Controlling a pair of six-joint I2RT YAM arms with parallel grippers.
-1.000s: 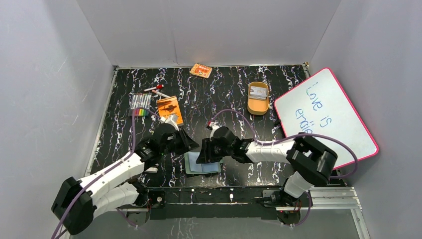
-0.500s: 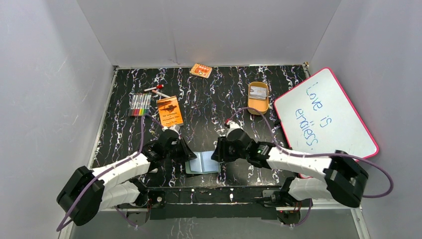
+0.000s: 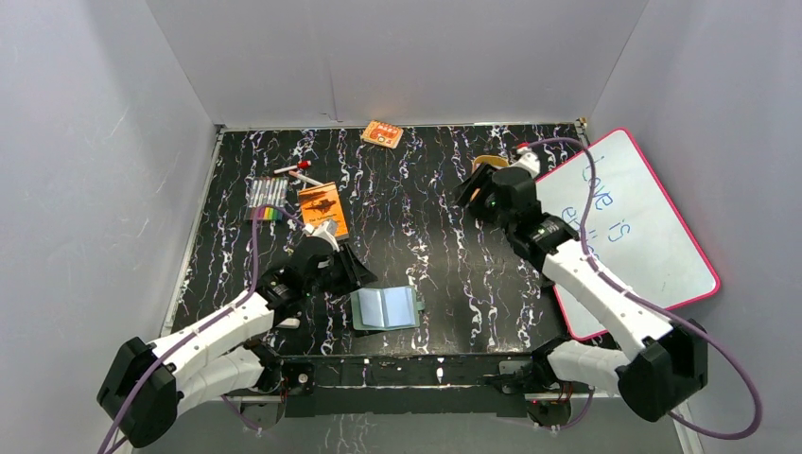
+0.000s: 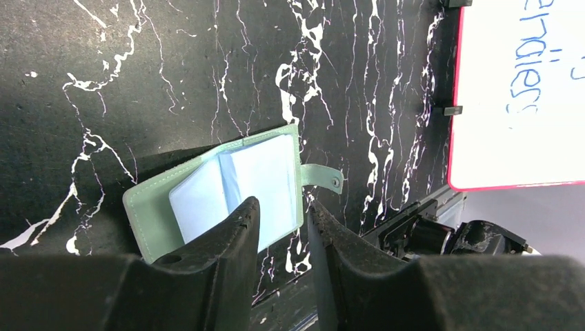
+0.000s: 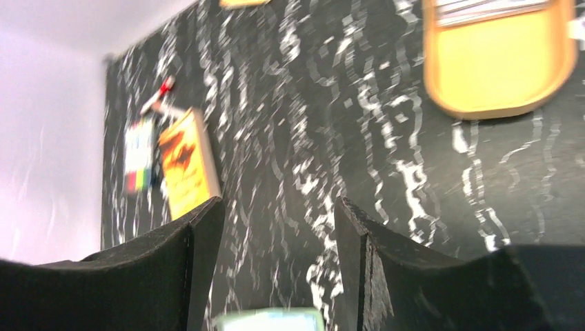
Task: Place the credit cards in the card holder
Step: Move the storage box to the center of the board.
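The tray's side facing the booklet [image 5: 430, 70] is below, and the tray is far from the card holder. My right gripper should next tilt and lower its fingers to both sides of that side of the tray.
The sage-green card holder [image 3: 386, 307] lies open near the front edge, its pale blue sleeves facing up. In the left wrist view the card holder [image 4: 227, 185] lies just beyond my left gripper [image 4: 281, 205], whose jaws stand slightly apart with nothing between them. My right gripper [image 3: 480, 187] hovers open at the back right, covering most of the tan tray [image 3: 483, 159]. The right wrist view shows that tray [image 5: 497, 65] with pale credit cards [image 5: 483, 7] at its top end, beyond the open right gripper [image 5: 277, 205].
A pink-framed whiteboard [image 3: 629, 218] leans at the right. An orange booklet [image 3: 322, 210], coloured markers [image 3: 266, 199] and a red-capped pen [image 3: 295, 170] lie at the left. An orange-and-white packet [image 3: 382, 133] sits by the back wall.
My right arm swung away from the card holder to the back right over the tan tray, opening wider. My left gripper's jaws parted a little; the card holder stays open.
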